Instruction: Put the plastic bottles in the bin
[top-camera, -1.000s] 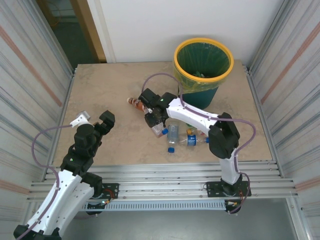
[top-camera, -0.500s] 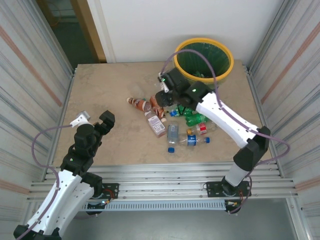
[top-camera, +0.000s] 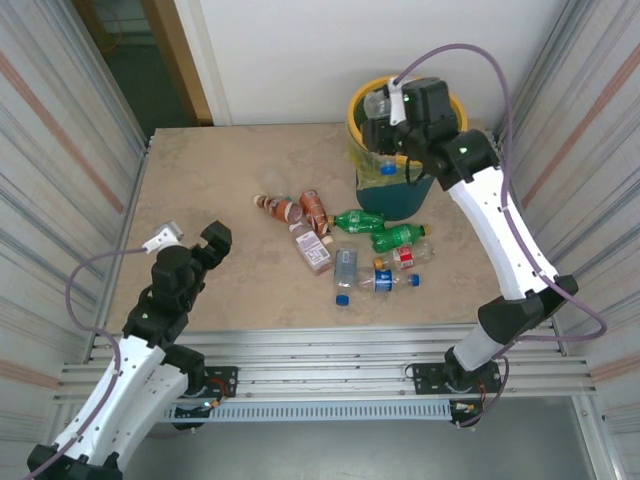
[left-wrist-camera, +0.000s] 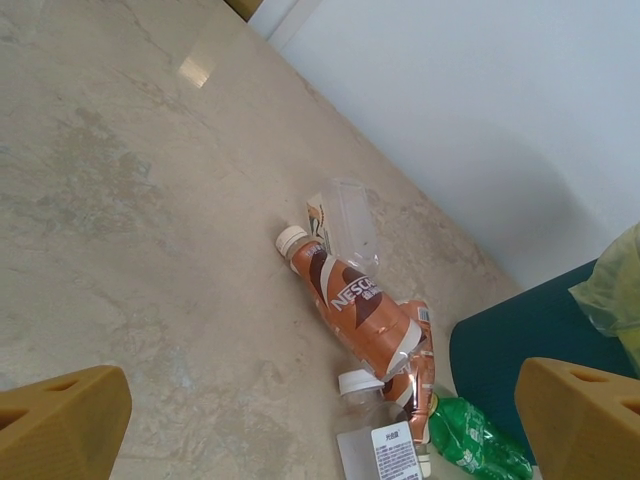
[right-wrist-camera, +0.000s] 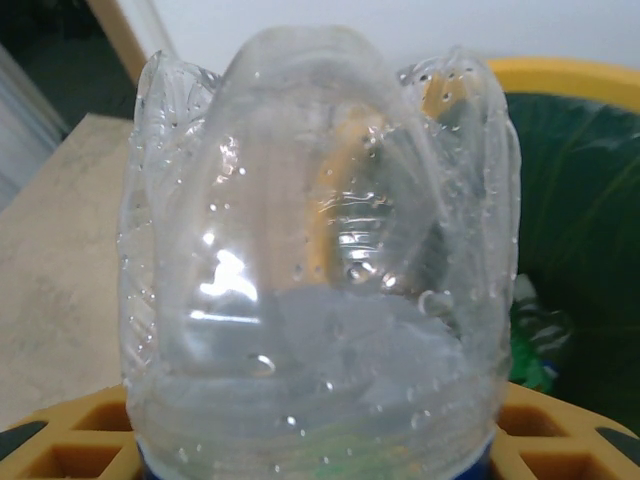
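Next, my right gripper moves in past the bin's yellow rim (right-wrist-camera: 570, 75), over the bin's green-lined opening (right-wrist-camera: 580, 215), and lowers to release the clear bottle, still hanging by that rim.
My right gripper (top-camera: 386, 135) is shut on a clear plastic bottle (top-camera: 377, 102) with a blue cap, held tilted with the cap end down over the near-left rim of the bin (top-camera: 395, 200). In the right wrist view that bottle (right-wrist-camera: 320, 260) stands between my fingers (right-wrist-camera: 60, 440), with the bin's yellow rim (right-wrist-camera: 570, 75) and green liner behind it. Several more plastic bottles lie in a loose pile mid-table: two brown ones, two green ones and four clear ones. My left gripper (top-camera: 187, 238) is open at the near left, short of the brown bottle (left-wrist-camera: 355, 305).
Corrugated metal walls close in both sides of the table. The bin's teal wall (left-wrist-camera: 530, 330) stands just behind the pile. A brown bottle (left-wrist-camera: 385, 430) lies nearest the left gripper. Bare tabletop (top-camera: 210, 170) spreads at the left and back.
My right arm has lifted the clear bottle out of the pile and swung it up and back to the bin's rim. The left arm has stayed still.
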